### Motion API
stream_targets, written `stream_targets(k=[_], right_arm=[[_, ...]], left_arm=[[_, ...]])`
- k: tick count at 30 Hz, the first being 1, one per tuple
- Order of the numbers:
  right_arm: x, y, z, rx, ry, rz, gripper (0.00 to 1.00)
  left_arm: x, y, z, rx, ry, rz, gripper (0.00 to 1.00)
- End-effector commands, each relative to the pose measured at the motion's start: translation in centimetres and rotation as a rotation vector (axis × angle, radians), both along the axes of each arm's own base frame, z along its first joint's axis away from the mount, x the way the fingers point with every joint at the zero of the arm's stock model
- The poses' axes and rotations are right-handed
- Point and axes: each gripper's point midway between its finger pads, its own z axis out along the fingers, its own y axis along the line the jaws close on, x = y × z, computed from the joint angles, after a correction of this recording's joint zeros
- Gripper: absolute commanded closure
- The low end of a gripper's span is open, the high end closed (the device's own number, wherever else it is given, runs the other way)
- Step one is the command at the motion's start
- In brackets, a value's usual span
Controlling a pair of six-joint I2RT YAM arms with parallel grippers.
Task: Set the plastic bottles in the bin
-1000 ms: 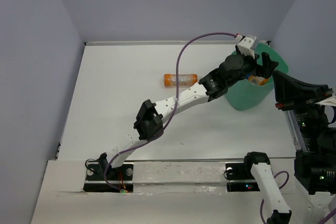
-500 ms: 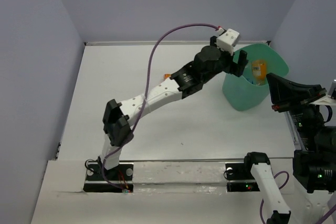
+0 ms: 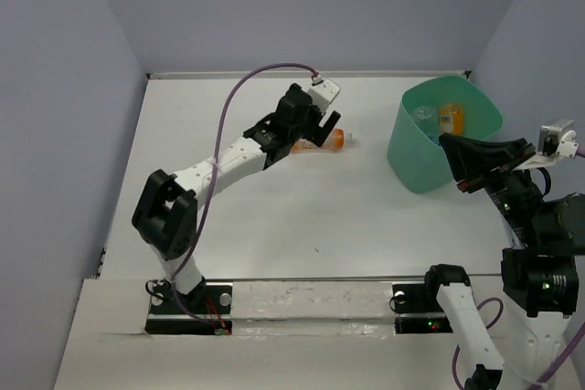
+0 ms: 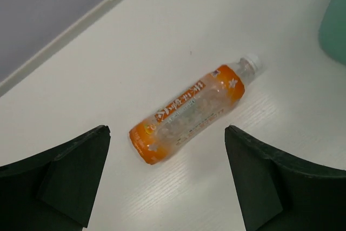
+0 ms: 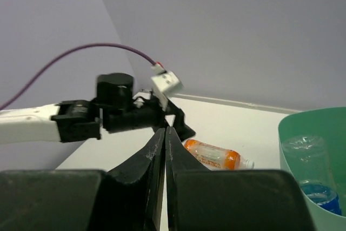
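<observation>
I will lower my left gripper next and turn it to put its open fingers across the bottle's labelled middle [image 3: 323, 144] [image 4: 190, 111], because the bottle lies below at a slant.
An orange-tinted plastic bottle [image 3: 331, 139] lies on its side on the white table; it shows in the left wrist view [image 4: 192, 107] with its white cap to the upper right, and in the right wrist view [image 5: 215, 155]. My left gripper [image 3: 317, 127] hovers above it, open and empty, its jaws wide apart on either side of the bottle's base. The mint-green bin [image 3: 413, 157] stands at the far right and holds an orange bottle [image 3: 449, 119] and a clear one [image 3: 423, 117]; a blue-labelled bottle [image 5: 321, 197] shows inside it. My right gripper [image 5: 165, 133] is shut and empty beside the bin.
Purple-grey walls close the table at the back and both sides. The left arm's purple cable [image 3: 247, 89] arcs above the table. The bin's corner [image 4: 336, 25] shows at the right edge of the left wrist view.
My left gripper has swung left from over the bin back to above the orange bottle on the table. An orange bottle now lies inside the bin. The right arm shifted slightly.
</observation>
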Motion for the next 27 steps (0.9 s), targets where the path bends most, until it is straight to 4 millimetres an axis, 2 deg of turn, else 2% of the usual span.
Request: stream_targets(k=[1, 3, 7, 12, 13, 17, 18, 20, 21, 24, 27], right_arm=[[-0.5, 1.1, 0.1, -0.023, -0.006, 0.072, 0.87], [-0.2, 0.9, -0.1, -0.026, -0.004, 0.061, 0.78], [0.3, 1.2, -0.2, -0.033, 0.013, 0.083, 0.62], [0.3, 1.4, -0.8, -0.034, 0.021, 0.093, 0.60], [0.3, 1.4, -0.8, -0.034, 0.024, 0.097, 0.60], [0.5, 1.6, -0.7, -0.038, 0.022, 0.110, 0.60], [0.6, 1.7, -0.7, -0.037, 0.025, 0.115, 0.60], [0.5, 1.8, -0.6, -0.037, 0.022, 0.123, 0.60], [0.6, 1.9, -0.8, -0.034, 0.030, 0.132, 0.60], [0.8, 2.2, -1.0, -0.030, 0.035, 0.154, 0.60], [0.9, 2.2, -1.3, -0.025, 0.043, 0.157, 0.60]], left_arm=[[0.5, -2.1, -4.8, 0.178, 0.027, -0.135, 0.01], [1.2, -2.7, -5.6, 0.196, 0.029, -0.153, 0.01], [2.2, -4.2, -9.1, 0.264, 0.091, -0.205, 0.01], [2.9, -4.3, -11.4, 0.310, 0.104, -0.203, 0.01], [3.2, -4.5, -11.1, 0.316, 0.090, -0.206, 0.01], [4.1, -4.6, -12.0, 0.354, 0.085, -0.198, 0.01], [4.4, -4.5, -13.1, 0.377, 0.097, -0.196, 0.01], [5.0, -4.7, -13.6, 0.386, 0.099, -0.192, 0.01], [5.2, -4.6, -14.6, 0.401, 0.112, -0.190, 0.01], [6.2, -4.8, -15.2, 0.395, 0.113, -0.163, 0.01], [6.6, -5.3, -16.6, 0.396, 0.141, -0.176, 0.01]])
